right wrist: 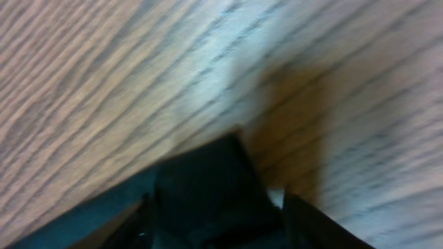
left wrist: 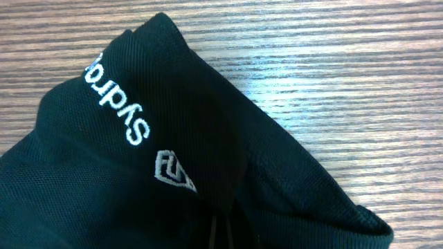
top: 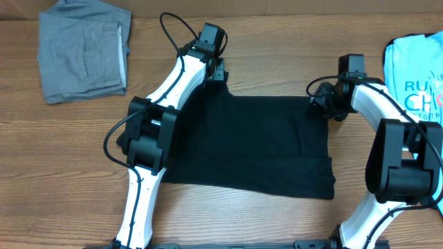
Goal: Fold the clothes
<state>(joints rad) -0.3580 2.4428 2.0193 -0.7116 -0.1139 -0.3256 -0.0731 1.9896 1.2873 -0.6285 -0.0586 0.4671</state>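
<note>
Next, my left gripper draws the cloth it holds back to the black garment's near part and releases it, since that lies back, to its left in the overhead view.
A black garment (top: 256, 142) lies spread in the middle of the wooden table, with a folded layer along its lower right. My left gripper (top: 217, 75) is at its far left corner. In the left wrist view the black cloth (left wrist: 124, 187), with white embroidered lettering, bunches over the jaws (left wrist: 220, 234), which look shut on it. My right gripper (top: 324, 105) is at the far right corner. In the blurred right wrist view a corner of the black cloth (right wrist: 208, 173) sticks out between the fingers (right wrist: 214, 225), which hold it.
A folded grey garment (top: 83, 48) lies at the far left corner of the table. A teal shirt (top: 419, 76) with printed lettering lies at the right edge, close to the right arm. Bare wood shows along the front.
</note>
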